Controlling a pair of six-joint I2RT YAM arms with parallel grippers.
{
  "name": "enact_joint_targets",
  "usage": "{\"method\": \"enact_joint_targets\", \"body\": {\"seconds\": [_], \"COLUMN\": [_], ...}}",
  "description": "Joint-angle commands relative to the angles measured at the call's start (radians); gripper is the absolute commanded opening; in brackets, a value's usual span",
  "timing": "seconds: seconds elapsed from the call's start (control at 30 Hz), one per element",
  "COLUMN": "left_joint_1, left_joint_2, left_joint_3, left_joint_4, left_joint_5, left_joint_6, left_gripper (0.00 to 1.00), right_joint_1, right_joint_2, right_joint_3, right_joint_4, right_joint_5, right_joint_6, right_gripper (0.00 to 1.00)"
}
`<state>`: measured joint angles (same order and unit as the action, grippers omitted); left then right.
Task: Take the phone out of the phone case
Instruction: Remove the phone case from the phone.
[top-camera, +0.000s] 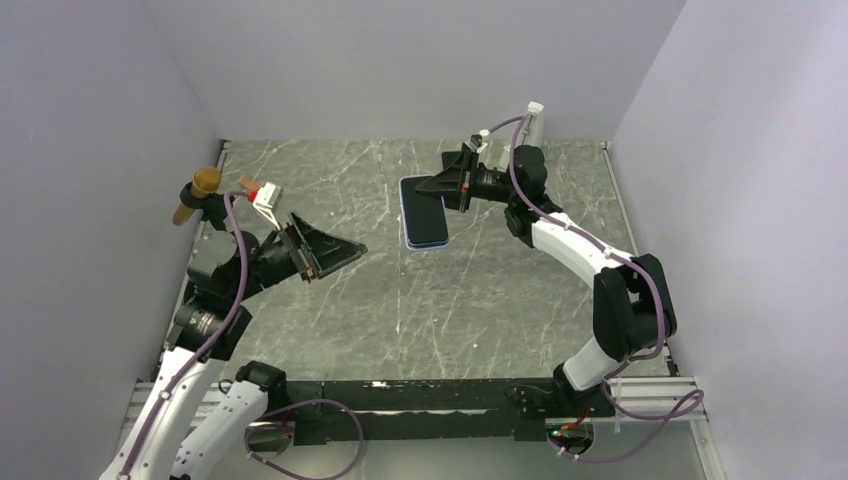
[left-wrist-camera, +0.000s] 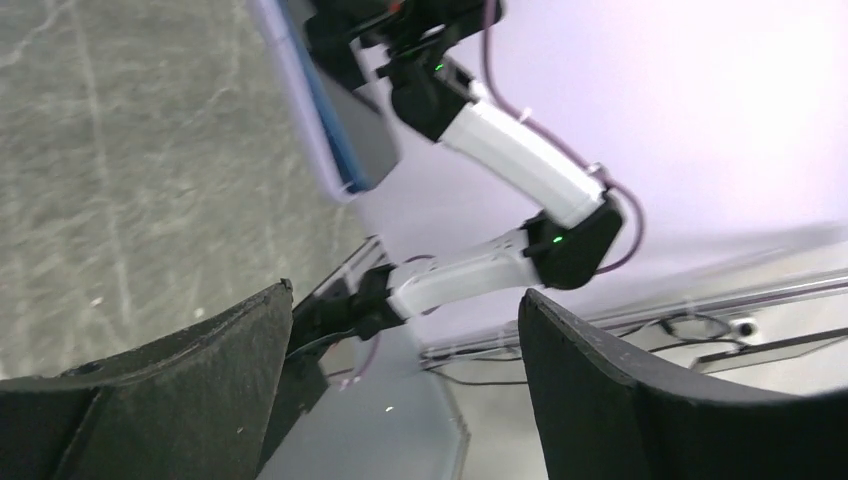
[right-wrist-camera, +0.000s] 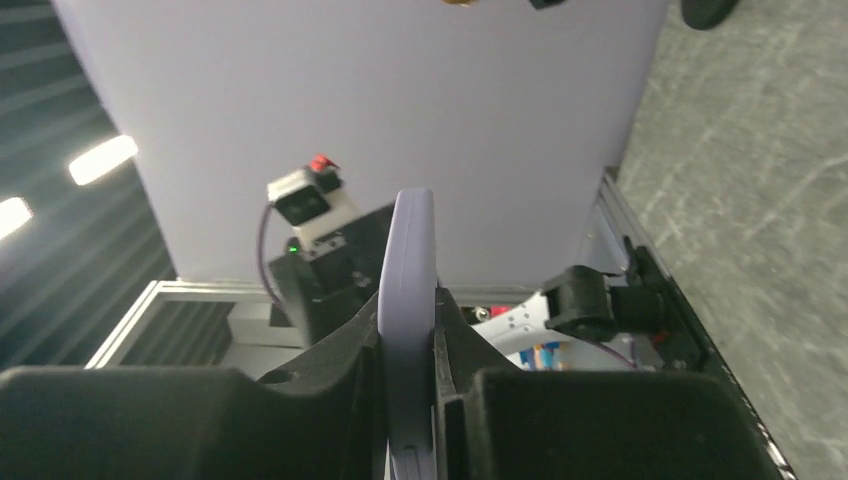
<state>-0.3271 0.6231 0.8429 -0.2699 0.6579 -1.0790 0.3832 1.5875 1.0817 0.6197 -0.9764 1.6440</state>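
The blue edge of the phone shows past the case's rim at the phone's near corner (top-camera: 411, 241) (left-wrist-camera: 352, 176), so next I need to move my left gripper to the right in the top view and close it on that corner.
My right gripper (top-camera: 441, 187) is shut on the right edge of the pale lavender phone case (top-camera: 407, 240), near its far end, and holds it in the air over the far middle of the table. The phone (top-camera: 424, 212), dark with a blue edge, sits in the case with its screen up. In the right wrist view the case's lavender rim (right-wrist-camera: 410, 250) stands edge-on, clamped between the jaws of that gripper (right-wrist-camera: 408, 335). My left gripper (top-camera: 338, 255) is open and empty, left of the phone and apart from it. The left wrist view shows its gripper (left-wrist-camera: 405, 298) and the case (left-wrist-camera: 300, 90) beyond it.
The grey marbled table (top-camera: 480, 300) is walled by pale panels at the left, back and right. A black rail (top-camera: 420, 395) with the arm bases and cables runs along the near edge. A brown knob (top-camera: 204, 183) sticks up by the left arm.
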Motion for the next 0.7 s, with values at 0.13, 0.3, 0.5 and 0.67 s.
{"method": "enact_joint_targets", "body": {"seconds": [0.13, 0.3, 0.5, 0.67], "left_joint_1": [-0.082, -0.169, -0.222, -0.236], "left_joint_2": [0.102, 0.167, 0.203, 0.223], "left_joint_3": [0.020, -0.034, -0.085, -0.085], "left_joint_4": [0.320, 0.377, 0.493, 0.481], "left_joint_5": [-0.018, -0.071, -0.129, -0.141], "left_joint_6": [-0.346, -0.424, -0.483, -0.494], "left_gripper": [0.75, 0.74, 0.68, 0.67], "right_joint_1": [0.010, 0.017, 0.045, 0.060], "right_joint_2": [-0.054, -0.053, -0.035, -0.042], "right_joint_3": [0.007, -0.045, -0.060, -0.059], "right_joint_4": [-0.074, 0.080, 0.172, 0.143], "right_joint_5": [-0.027, 0.037, 0.056, 0.057], "right_joint_6": [-0.069, 0.053, 0.114, 0.090], "right_gripper": [0.00, 0.00, 0.00, 0.00]}}
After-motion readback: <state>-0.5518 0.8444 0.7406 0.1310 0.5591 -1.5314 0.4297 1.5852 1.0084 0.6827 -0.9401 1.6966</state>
